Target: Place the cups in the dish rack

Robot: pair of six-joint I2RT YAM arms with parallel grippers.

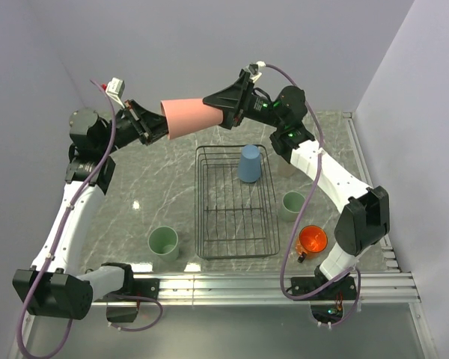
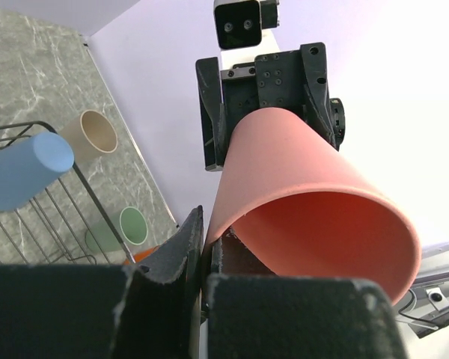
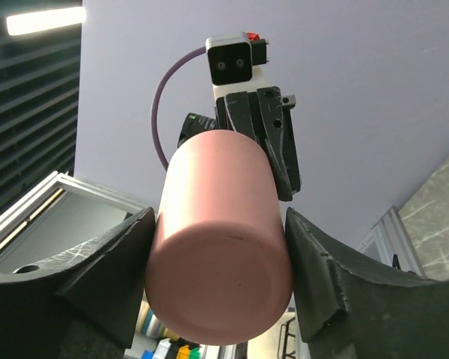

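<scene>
My right gripper will turn the salmon-pink cup (image 1: 191, 117) so its opening faces down next, lower it to the rack's far corner (image 1: 215, 172) and let go. That corner below, beside the blue cup, is empty.
A salmon-pink cup (image 1: 191, 117) hangs horizontally in the air above the back of the table, between my two grippers. My left gripper (image 1: 159, 123) is shut on its rim wall, one finger inside and one outside (image 2: 209, 247). My right gripper (image 1: 226, 112) has its two fingers against either side of the cup's base (image 3: 221, 250). The black wire dish rack (image 1: 202, 224) sits mid-table with a blue cup (image 1: 249, 163) upside down at its back right. A beige cup (image 2: 93, 134) stands just right of the rack.
A pale green cup (image 1: 292, 206) and an orange mug (image 1: 312, 241) stand right of the rack. Another pale green cup (image 1: 164, 243) stands at its front left. Walls close the back and both sides.
</scene>
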